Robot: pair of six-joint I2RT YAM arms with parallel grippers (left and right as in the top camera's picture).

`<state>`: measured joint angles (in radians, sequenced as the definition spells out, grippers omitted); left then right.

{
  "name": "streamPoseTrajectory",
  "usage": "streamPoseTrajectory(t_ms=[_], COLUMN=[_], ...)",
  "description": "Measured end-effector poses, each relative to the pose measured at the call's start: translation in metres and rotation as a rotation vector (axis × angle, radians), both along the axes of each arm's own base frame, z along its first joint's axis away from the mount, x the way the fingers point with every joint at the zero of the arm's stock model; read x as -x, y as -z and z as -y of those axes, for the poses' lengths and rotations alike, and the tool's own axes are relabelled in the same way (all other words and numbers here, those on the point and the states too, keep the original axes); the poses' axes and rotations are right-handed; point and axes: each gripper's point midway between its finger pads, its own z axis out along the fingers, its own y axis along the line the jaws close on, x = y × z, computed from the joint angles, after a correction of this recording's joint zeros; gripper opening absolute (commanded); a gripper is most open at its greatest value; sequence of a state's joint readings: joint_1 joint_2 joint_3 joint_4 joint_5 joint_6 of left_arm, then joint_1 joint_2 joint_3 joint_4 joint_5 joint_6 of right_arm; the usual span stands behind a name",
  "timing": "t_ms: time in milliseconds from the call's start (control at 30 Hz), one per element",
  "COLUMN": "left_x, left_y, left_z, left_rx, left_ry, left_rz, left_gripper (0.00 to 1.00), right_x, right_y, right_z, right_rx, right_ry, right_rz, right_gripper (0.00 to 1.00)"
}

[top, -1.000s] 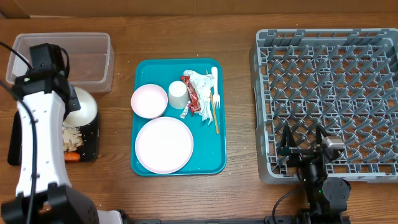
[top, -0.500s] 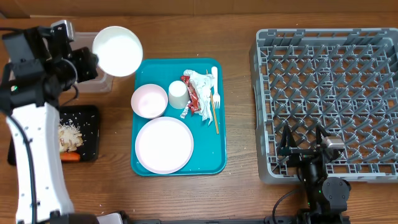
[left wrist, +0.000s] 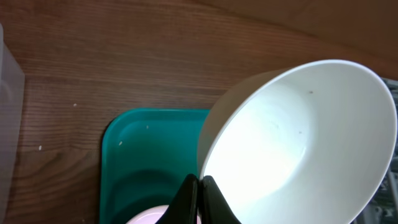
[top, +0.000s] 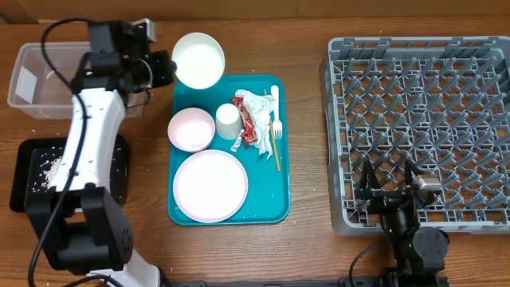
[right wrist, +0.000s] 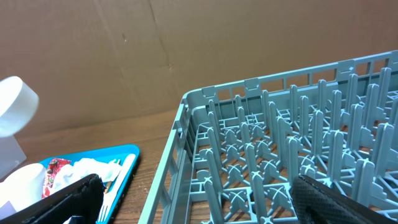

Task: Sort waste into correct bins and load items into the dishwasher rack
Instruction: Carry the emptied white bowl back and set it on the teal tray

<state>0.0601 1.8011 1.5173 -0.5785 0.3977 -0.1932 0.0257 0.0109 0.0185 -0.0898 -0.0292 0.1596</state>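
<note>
The white bowl will next be lowered by my left gripper onto the teal tray's far corner [top: 190, 96] [left wrist: 148, 149] by the clear tub, since that corner is bare. My left gripper will then let go of the bowl's rim.
My left gripper [top: 172, 68] is shut on the rim of a white bowl [top: 198, 60], held tilted above the back edge of the teal tray [top: 280, 203]. In the left wrist view the fingertips [left wrist: 200, 194] pinch the rim of that empty bowl [left wrist: 298, 143]. On the tray lie a second bowl [top: 191, 129], a cup [top: 228, 121], a large plate [top: 210, 185], crumpled napkins [top: 260, 105], a red wrapper [top: 245, 119] and a fork [top: 279, 126]. My right gripper [top: 388, 183] stands open over the front edge of the grey rack [top: 422, 88]; its fingers [right wrist: 65, 199] hold nothing.
The clear tub [top: 48, 84] stands at the back left. In front of it the black tray [top: 28, 191] holds pale scraps [top: 52, 167], partly hidden under my left arm. Bare wood lies between the teal tray and the rack [right wrist: 186, 124].
My left arm has carried the bowl from above the black tray up and to the right, to the teal tray's back edge. The right arm has not moved.
</note>
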Motion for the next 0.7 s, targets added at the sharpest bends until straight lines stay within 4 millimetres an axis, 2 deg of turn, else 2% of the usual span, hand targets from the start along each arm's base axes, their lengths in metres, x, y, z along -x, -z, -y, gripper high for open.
streamPoseTrajectory(t_ms=[100,300,500,567,700], left_x=[-0.001,-0.004,-0.007,-0.007,-0.007], left_y=[0.01,0.035,0.06,0.066,0.074], left_z=[0.0,-0.012,-0.022,-0.023,-0.015], left_rx=[-0.044,-0.154,-0.181,-0.179,-0.182], left_ry=[-0.027,-0.101,-0.158,-0.167,-0.159], left_rz=[-0.022,-0.077,-0.134,-0.15,-0.165], left_gripper=[0.04,0.04,0.05,0.11,0.07], right_x=[0.0,0.0,0.0,0.0,0.0], right_y=[0.0,0.0,0.0,0.0,0.0], right_z=[0.0,0.0,0.0,0.0,0.0], right_rx=[0.0,0.0,0.0,0.0,0.0], right_ry=[0.0,0.0,0.0,0.0,0.0], right_rz=[0.001,0.0,0.001,0.001,0.0], right_gripper=[1.0,1.0,1.0,1.0,1.0])
